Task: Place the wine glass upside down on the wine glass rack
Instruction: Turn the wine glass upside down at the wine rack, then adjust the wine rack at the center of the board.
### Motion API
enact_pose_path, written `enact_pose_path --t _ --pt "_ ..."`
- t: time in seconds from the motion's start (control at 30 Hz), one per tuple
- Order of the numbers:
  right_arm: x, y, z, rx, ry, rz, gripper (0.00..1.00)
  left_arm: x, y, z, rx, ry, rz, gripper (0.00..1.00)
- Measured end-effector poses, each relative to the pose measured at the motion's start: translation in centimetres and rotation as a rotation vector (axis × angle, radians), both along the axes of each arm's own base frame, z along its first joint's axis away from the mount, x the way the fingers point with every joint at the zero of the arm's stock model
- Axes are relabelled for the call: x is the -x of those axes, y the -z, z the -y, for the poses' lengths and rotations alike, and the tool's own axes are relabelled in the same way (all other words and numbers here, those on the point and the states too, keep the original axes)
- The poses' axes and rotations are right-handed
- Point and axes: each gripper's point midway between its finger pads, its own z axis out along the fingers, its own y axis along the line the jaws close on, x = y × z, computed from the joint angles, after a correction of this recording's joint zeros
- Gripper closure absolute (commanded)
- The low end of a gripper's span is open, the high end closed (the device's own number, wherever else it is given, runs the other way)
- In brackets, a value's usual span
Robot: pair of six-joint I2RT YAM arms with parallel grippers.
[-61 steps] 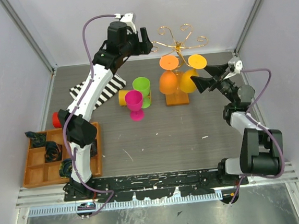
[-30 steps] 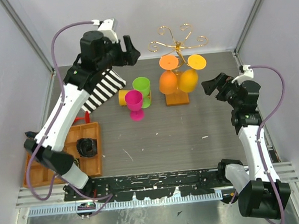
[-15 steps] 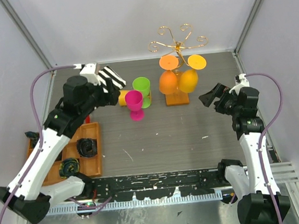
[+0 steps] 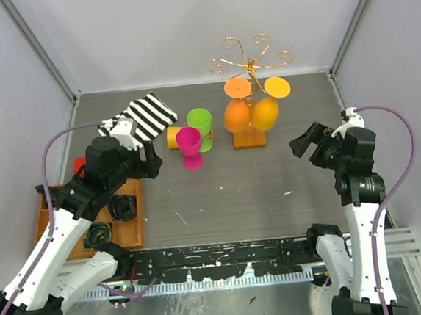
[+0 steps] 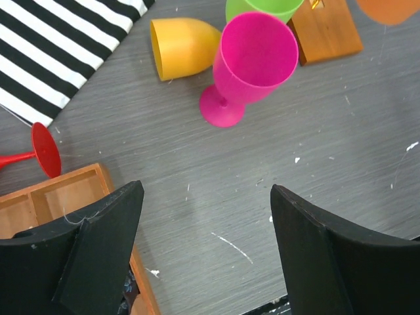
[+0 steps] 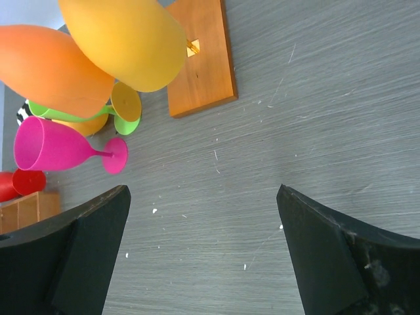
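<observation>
The rack's top centre point(image 4: 251, 64) stands clear above the hanging glasses, so my right gripper should next move up, outward and to the left in the top view onto it.
The wine glass rack point(image 4: 250, 62) is a gold wire stand on a wooden base point(image 4: 250, 137) at the back centre. An orange glass point(image 4: 236, 111) and a yellow-orange glass point(image 4: 265, 111) hang upside down on it. A pink wine glass point(image 4: 189, 146) stands upright left of the rack, with a green glass point(image 4: 200, 125) behind it and a yellow glass point(image 4: 173, 136) on its side. My left gripper point(image 4: 150, 161) is open and empty, left of the pink glass point(image 5: 252, 59). My right gripper point(image 4: 307, 145) is open and empty, right of the rack's base point(image 6: 200, 62).
A black-and-white striped cloth point(image 4: 139, 118) lies at the back left. A red glass point(image 4: 80, 165) lies on its side by the compartmented wooden tray point(image 4: 130, 209), which holds dark items. Grey walls close in the left, right and back.
My left arm has swung back from the far side near the rack down to the near left. My right arm has drawn back from the rack toward the right. Both grippers stay open.
</observation>
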Motion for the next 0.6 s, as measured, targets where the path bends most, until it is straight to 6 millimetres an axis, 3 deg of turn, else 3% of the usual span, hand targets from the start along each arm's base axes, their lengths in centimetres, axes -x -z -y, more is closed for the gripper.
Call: enact_pose_path --t 0.2,0.37,0.47,0.6 --pt "1.1 -3.2 0.5 0.081 -0.011 0.027 0.08 0.6 2.3 -0.1 -0.048 0.032 -0.047 0.15" --pt "0.9 -8.8 0.7 0.167 -0.052 0.109 0.16 1.4 4.9 -0.6 -0.091 0.046 -0.085 0.15" --pt "-0.3 -12.5 0.2 0.184 -0.095 0.194 0.22 1.9 5.9 -0.9 -0.098 0.047 -0.096 0.15" --pt "-3.6 -17.2 -0.8 0.169 -0.173 0.317 0.30 2.4 7.0 -1.5 -0.115 0.034 -0.112 0.15"
